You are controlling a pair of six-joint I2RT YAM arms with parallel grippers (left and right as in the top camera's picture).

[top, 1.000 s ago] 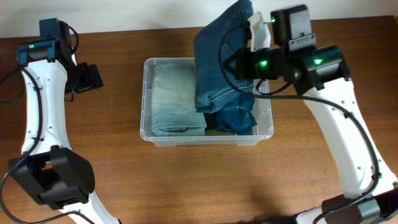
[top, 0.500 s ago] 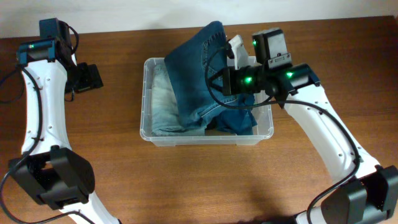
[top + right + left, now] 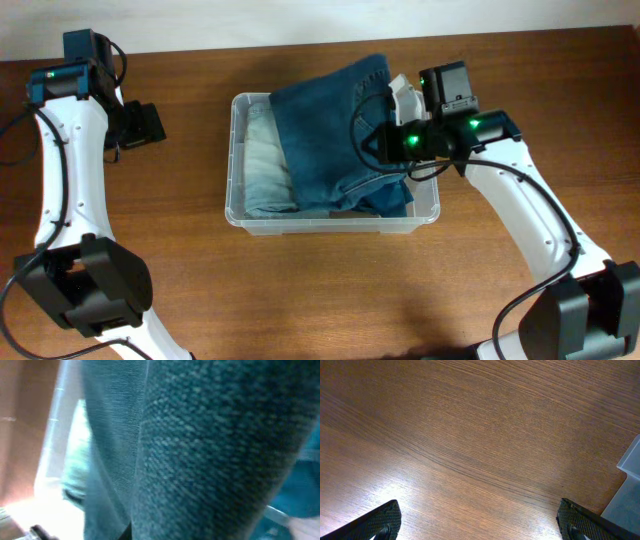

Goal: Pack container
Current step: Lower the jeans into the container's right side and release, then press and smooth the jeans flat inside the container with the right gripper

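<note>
The bin's uncovered end lies below on the right in the overhead view, so next my right gripper needs to lower toward that end to release the dark jeans.
The container is a clear plastic bin in the middle of the table. A folded light-wash pair of jeans lies in its left side. Dark blue jeans drape across the bin, over the light pair and over darker cloth at the right. My right gripper is at the bin's far right, holding the dark jeans; cloth hides its fingers. In the right wrist view, denim fills most of the frame, with the table and the bin's edge at the left. My left gripper is open and empty above bare table, left of the bin, with fingertips wide apart.
The table is brown wood. A corner of the bin shows at the right edge of the left wrist view. A pale wall runs along the table's far edge.
My right gripper has moved down and to the front with the dark blue jeans. The jeans went from hanging upright over the bin's right to lying spread across it. The left arm has not moved.
</note>
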